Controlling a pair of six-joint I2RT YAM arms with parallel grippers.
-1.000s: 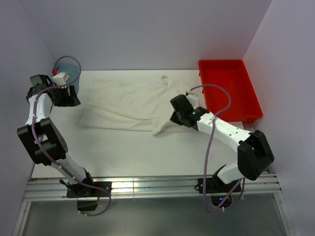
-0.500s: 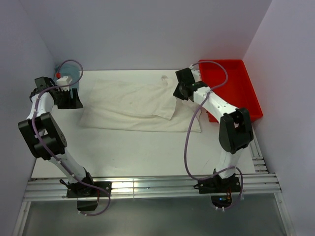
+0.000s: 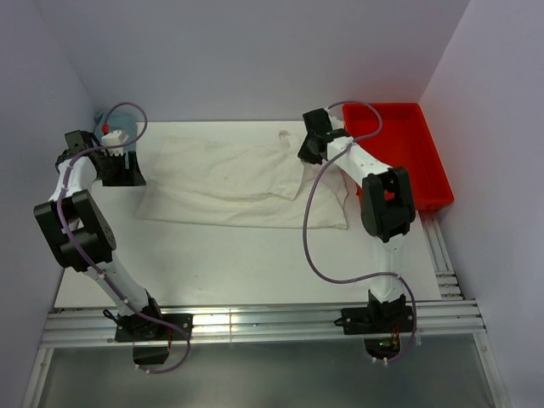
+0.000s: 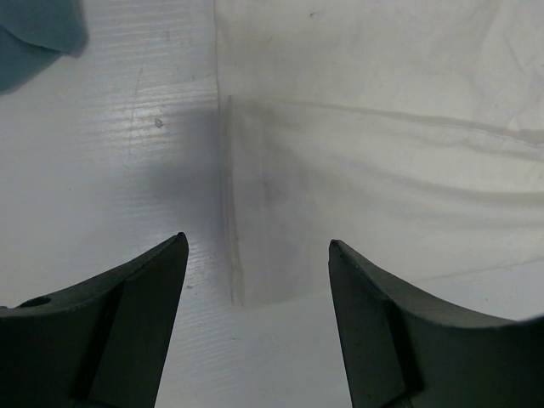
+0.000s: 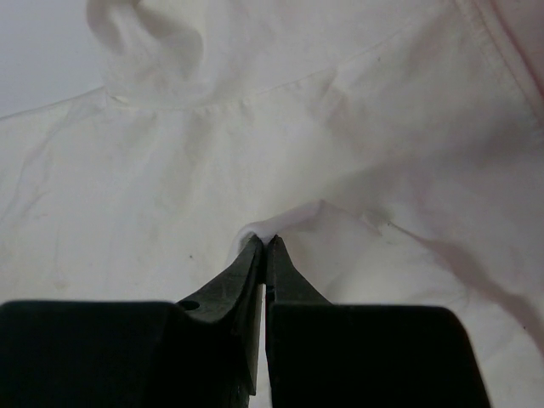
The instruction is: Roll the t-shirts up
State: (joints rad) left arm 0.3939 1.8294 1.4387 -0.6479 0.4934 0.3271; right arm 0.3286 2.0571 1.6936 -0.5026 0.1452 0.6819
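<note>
My right gripper should next move the fold slightly away from my base, over the t-shirt (image 3: 229, 183) toward the collar, then open.
A cream-white t-shirt (image 3: 229, 183) lies spread and wrinkled across the back of the white table. My right gripper (image 3: 308, 149) is at the shirt's far right part, beside the red tray. In the right wrist view it (image 5: 266, 242) is shut on a small raised fold of the t-shirt (image 5: 170, 212), with the collar (image 5: 153, 51) ahead. My left gripper (image 3: 123, 170) is at the shirt's left edge. In the left wrist view it (image 4: 255, 246) is open and empty, and the shirt's corner (image 4: 382, 170) lies on the table just ahead of the fingertips.
The red tray (image 3: 399, 153) stands at the back right and holds nothing visible. A teal-blue cloth (image 3: 115, 119) is bunched in the back left corner and also shows in the left wrist view (image 4: 34, 34). Walls close the left, back and right sides.
My right gripper has swung from the shirt's near right part to its far right by the tray, drawing cloth along. The shirt's right side now lies squarer. The left gripper shifted slightly.
</note>
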